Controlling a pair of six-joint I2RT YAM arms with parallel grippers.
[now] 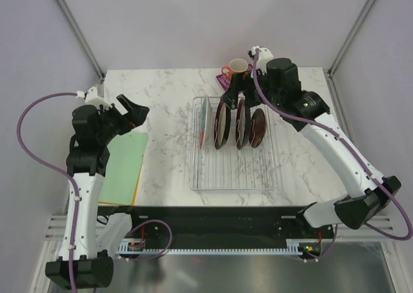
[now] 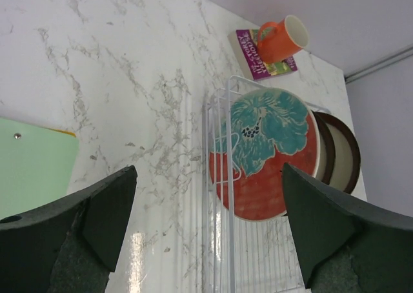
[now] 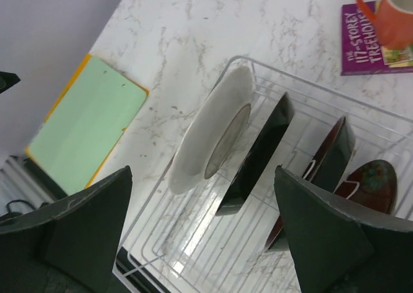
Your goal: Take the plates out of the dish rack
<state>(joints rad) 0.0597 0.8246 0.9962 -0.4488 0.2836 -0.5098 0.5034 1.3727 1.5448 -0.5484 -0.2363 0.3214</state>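
Note:
My right gripper has to go to the left in the top view next, and turn and lower onto the flowered plate's upper rim [image 1: 206, 121] [image 3: 208, 121], because there is open space on both sides of it.
The see-through wire dish rack [image 1: 232, 167] lies mid-table with several plates standing on edge in its back half. The leftmost plate [image 1: 204, 122] is red with a teal flower [image 2: 268, 154]; its white back shows in the right wrist view [image 3: 213, 128]. Dark plates [image 1: 223, 125] stand to its right, and also show in the right wrist view [image 3: 258, 154]. My right gripper [image 1: 237, 94] hangs open and empty above the back of the rack [image 3: 213, 254], over the plates' tops. My left gripper [image 1: 132, 110] is open and empty left of the rack, facing the flowered plate.
A green mat [image 1: 124, 167] on a yellow board lies at the table's left edge. An orange mug [image 1: 236, 68] sits on a purple book [image 1: 224, 80] behind the rack. Bare marble lies between the mat and the rack.

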